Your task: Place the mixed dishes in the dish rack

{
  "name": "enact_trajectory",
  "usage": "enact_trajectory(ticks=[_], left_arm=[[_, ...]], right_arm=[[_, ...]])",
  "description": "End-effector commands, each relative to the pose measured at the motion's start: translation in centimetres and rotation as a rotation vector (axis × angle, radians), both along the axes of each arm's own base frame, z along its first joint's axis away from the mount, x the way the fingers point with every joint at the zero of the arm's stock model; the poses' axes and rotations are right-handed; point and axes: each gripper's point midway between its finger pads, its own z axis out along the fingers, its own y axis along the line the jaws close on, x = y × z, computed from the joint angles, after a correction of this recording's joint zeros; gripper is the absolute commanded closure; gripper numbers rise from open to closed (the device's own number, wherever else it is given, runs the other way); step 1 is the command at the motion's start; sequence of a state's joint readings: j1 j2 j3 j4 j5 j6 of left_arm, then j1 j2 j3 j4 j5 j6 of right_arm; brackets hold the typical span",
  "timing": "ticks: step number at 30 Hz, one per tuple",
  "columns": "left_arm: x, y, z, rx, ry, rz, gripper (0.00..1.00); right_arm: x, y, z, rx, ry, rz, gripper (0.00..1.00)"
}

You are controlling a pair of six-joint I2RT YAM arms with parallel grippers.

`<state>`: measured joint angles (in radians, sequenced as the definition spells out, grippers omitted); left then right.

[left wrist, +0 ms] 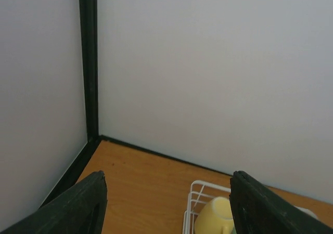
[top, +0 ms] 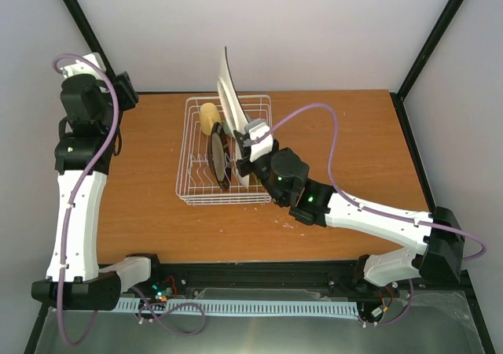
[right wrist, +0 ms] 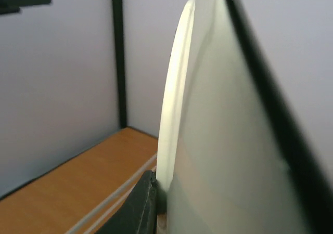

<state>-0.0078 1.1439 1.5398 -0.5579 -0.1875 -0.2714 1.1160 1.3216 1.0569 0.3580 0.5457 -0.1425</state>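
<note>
The right gripper goes left in the top view next, past the dark-edged plate, and down to release in the rack's side row (top: 196, 161), which stands empty.
My right gripper (top: 250, 138) is shut on the lower edge of a dark-rimmed cream plate (top: 229, 90), which it holds upright and edge-on above the dish rack (top: 189, 190). In the right wrist view that plate (right wrist: 218, 140) fills the right half of the frame, with one dark finger (right wrist: 138, 205) pressed against it. A yellow cup (top: 208, 117) lies in the rack's far left corner, and a dark-edged plate (top: 218, 162) stands between the prongs. My left gripper (top: 123, 94) hangs open and holds nothing at the table's far left corner. The left wrist view shows the left gripper (left wrist: 169, 177), the cup (left wrist: 216, 217) and a rack corner (left wrist: 200, 191).
The wooden table (top: 354, 141) is ringed by white walls and black frame posts (left wrist: 88, 62). The right arm's purple cable (top: 314, 114) arcs over the table right of the rack. The other dishes sit in the rack.
</note>
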Motion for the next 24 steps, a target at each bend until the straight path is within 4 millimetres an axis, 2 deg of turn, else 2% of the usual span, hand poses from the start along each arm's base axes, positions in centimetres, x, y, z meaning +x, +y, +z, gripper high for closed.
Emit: enact_trajectory(ticks=[1,4,12,14,19,24], left_arm=[[-0.1,0.7,-0.1,-0.042,-0.017,-0.032,0.35],[-0.3,1.0,-0.4,-0.047,-0.022,-0.025,0.35],[-0.8,1.2,0.1,-0.041,-0.044,-0.012,0.36],[-0.8,1.3,0.3,-0.039,-0.047,-0.011,0.36],[-0.8,1.2,0.5,-0.039,-0.053,-0.012,0.36],[-0.7,1.4,0.6,-0.038,-0.056,-0.001,0.36]], right_arm=[[-1.8,2.4,4.7,0.321,0.148,0.209,0.97],[-1.5,3.5,4.1,0.379,0.21,0.25,0.97],[0.0,4.8,2.5,0.564,0.322,0.271,0.97],[0.3,4.5,2.3,0.591,0.31,0.255,0.97],[0.7,3.9,3.7,0.617,0.271,0.225,0.97],[1.0,5.2,2.9,0.631,0.278,0.197,0.97]])
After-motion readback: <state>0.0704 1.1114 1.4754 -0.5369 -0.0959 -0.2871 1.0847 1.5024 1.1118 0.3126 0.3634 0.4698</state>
